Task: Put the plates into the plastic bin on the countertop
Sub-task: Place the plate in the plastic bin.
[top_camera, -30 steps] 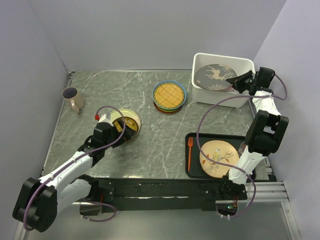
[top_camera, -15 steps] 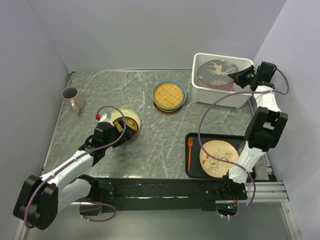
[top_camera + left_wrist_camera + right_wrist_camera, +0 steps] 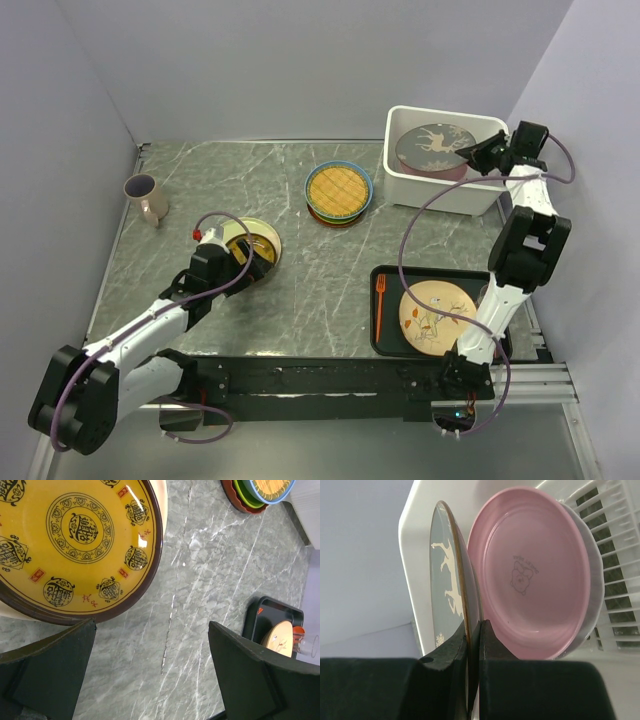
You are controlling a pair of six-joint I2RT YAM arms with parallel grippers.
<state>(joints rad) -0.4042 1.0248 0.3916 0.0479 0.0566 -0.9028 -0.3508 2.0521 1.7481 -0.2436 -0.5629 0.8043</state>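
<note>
The deer plate (image 3: 432, 148) is still hanging above the pink plate in the bin. I will lower my right gripper toward that stacked pink plate and let go of the deer plate's rim.
My right gripper (image 3: 472, 157) is shut on the rim of the dark grey deer plate (image 3: 432, 148) and holds it over the white plastic bin (image 3: 440, 196). In the right wrist view the gripper (image 3: 474, 625) pinches the deer plate (image 3: 445, 570) just above a pink plate (image 3: 530, 570) that lies in the bin (image 3: 420, 510). My left gripper (image 3: 255, 262) is open beside a yellow brown-rimmed plate (image 3: 250, 243). In the left wrist view the gripper (image 3: 151, 630) stands over bare countertop (image 3: 200, 580), next to that plate (image 3: 75, 540). A stack topped by the yellow lattice plate (image 3: 339, 190) sits mid-counter.
A mug (image 3: 146, 197) stands at the far left. A flat black tray (image 3: 385, 335) at the near right holds a beige bird plate (image 3: 436, 313) and an orange fork (image 3: 380, 297). Walls close in on three sides.
My right gripper has carried the deer plate a little further back over the bin, and more of the pink plate now shows beneath it. The left arm has barely moved.
</note>
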